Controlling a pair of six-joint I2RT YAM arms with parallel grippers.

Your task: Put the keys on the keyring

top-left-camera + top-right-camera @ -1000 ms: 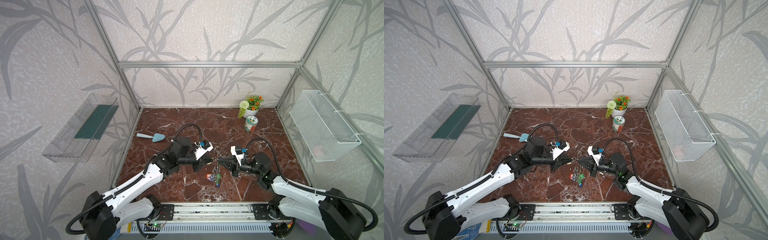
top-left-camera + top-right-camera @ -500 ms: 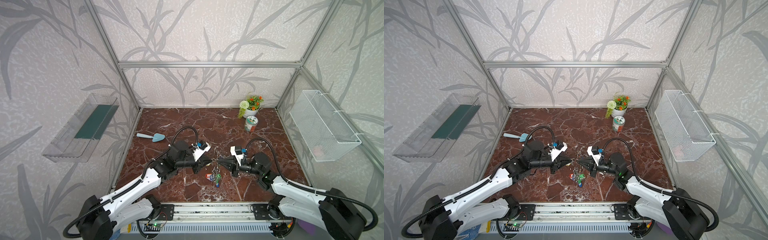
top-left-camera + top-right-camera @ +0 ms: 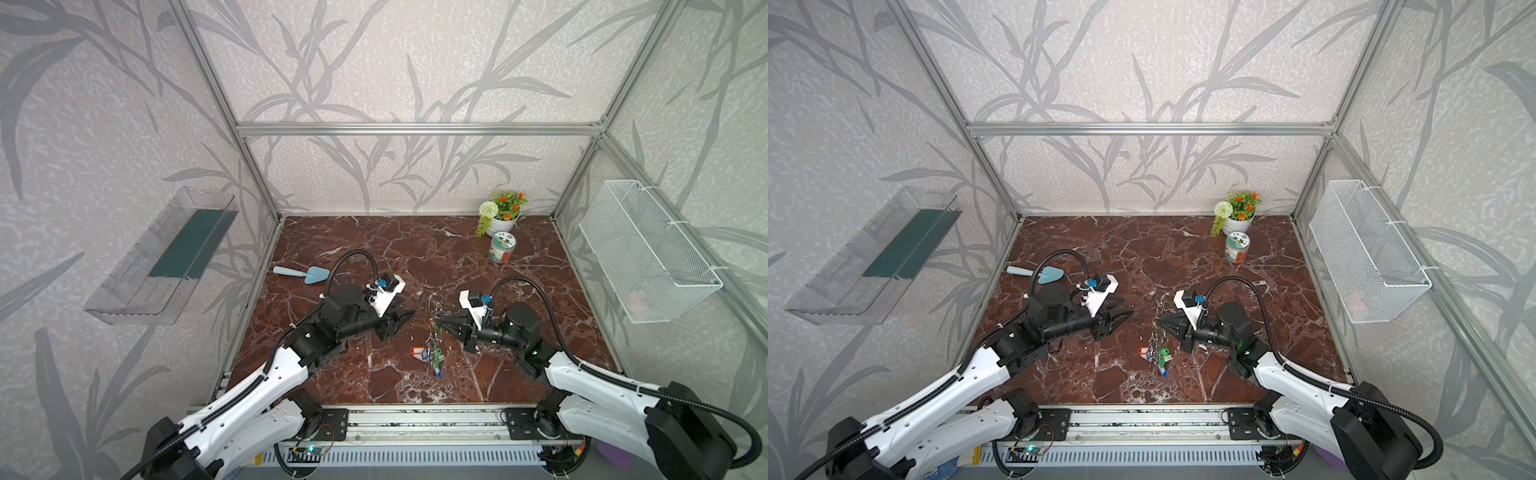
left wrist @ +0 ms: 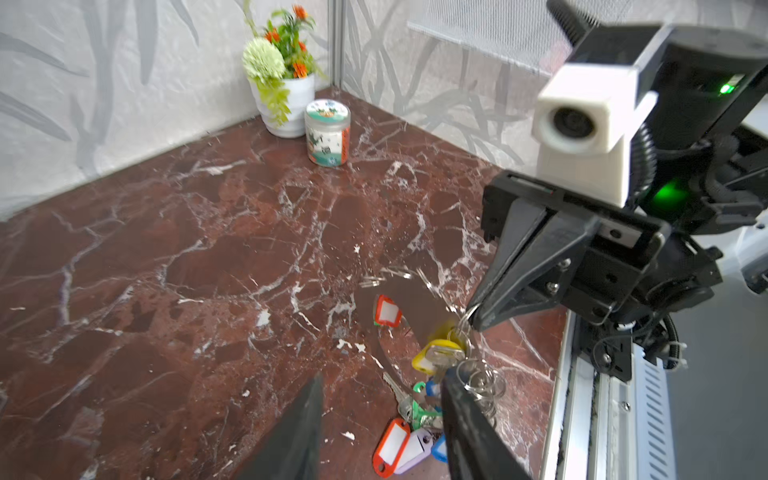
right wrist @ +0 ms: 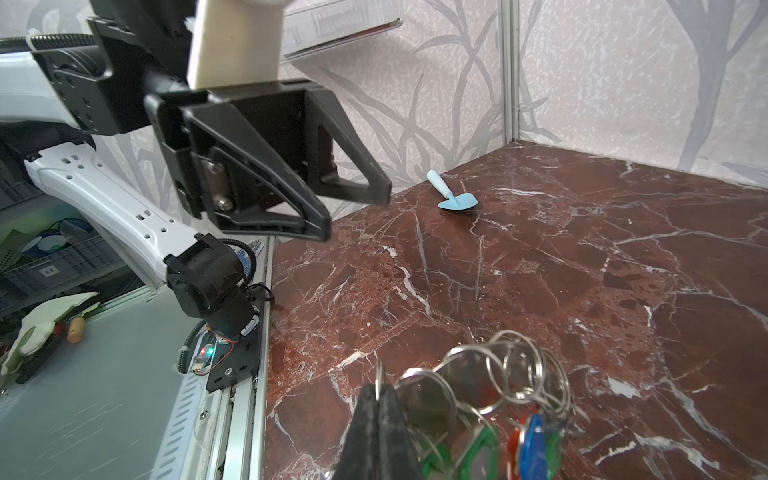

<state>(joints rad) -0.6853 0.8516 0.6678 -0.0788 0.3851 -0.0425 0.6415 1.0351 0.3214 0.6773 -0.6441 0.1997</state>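
Next, my right gripper lowers the keyring down onto the marble tabletop further outward and releases it, since the keys and tags still hang from my gripper.
My right gripper [image 3: 436, 322] [image 3: 1158, 322] [image 5: 378, 388] is shut on the keyring [image 5: 377, 368], a thin metal hoop held on edge above the marble tabletop. Several small rings and coloured tags [image 3: 430, 359] [image 3: 1156, 357] hang from it, and the lowest ones rest on the tabletop. The keys with the yellow tag [image 4: 432, 355] hang on the hoop just under the right gripper [image 4: 478, 320]. My left gripper [image 3: 401, 324] [image 3: 1119, 324] [image 4: 382, 376] [image 5: 353, 212] is open and holds nothing. It sits a short way left of the bunch.
A blue toy trowel [image 3: 305, 274] lies behind the left arm. A jar [image 3: 502, 248] and a flower pot [image 3: 500, 216] stand at the back right. A wire basket [image 3: 648, 253] hangs on the right wall and a clear shelf [image 3: 166, 257] on the left wall.
My left gripper has opened and drawn back to the left, away from the keyring. The right gripper has stayed shut on the hoop and has not moved.
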